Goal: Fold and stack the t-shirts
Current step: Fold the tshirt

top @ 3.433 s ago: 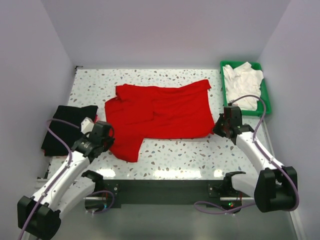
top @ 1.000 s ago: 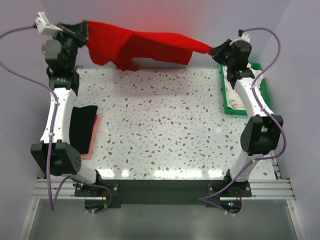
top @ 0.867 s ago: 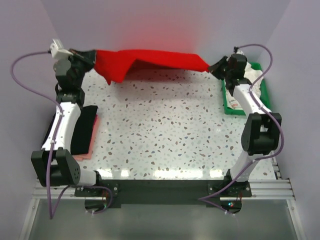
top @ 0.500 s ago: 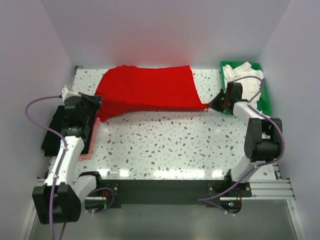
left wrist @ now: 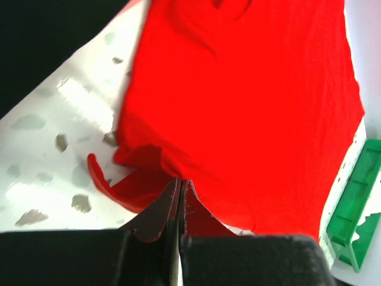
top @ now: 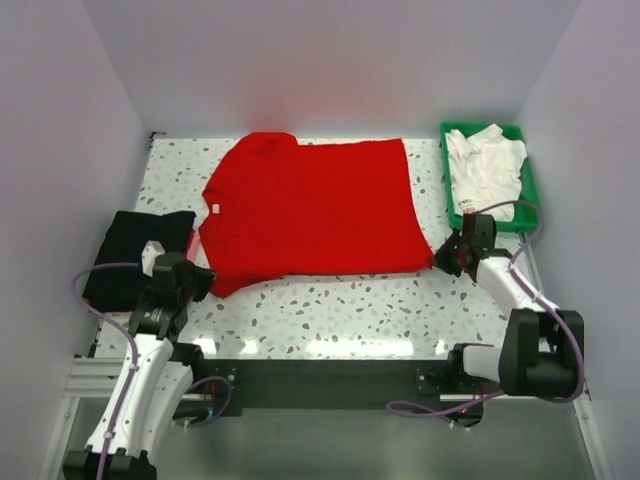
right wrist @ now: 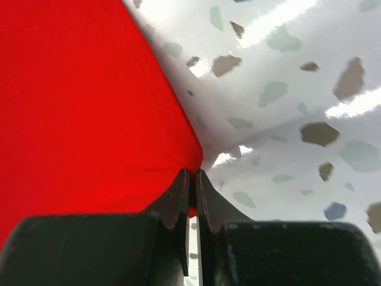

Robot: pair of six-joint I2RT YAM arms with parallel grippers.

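The t-shirt's near side still lies unfolded. So my right gripper brings the t-shirt's near corner outward onto the t-shirt's edge toward the tray [right wrist: 136, 65] next and releases it.
A bright red t-shirt [top: 315, 205] lies spread flat across the middle of the table, a small white neck label [top: 212, 209] on its left side. My left gripper [top: 203, 281] is shut on the shirt's near left corner [left wrist: 156, 173], which bunches at the fingertips. My right gripper [top: 441, 257] is shut on the near right corner [right wrist: 189, 159], low on the table. A folded black t-shirt [top: 135, 255] lies at the left edge. White t-shirts [top: 487, 170] fill the green tray.
The green plastic tray [top: 531, 193] stands at the back right corner, its rim showing in the left wrist view [left wrist: 351, 214]. The speckled table [top: 350, 300] shows bare along the front edge. Plain walls close in the back and both sides.
Both arms have come down and toward the near edge with the red shirt, which hung stretched in the air a second ago and now lies flat on the table.
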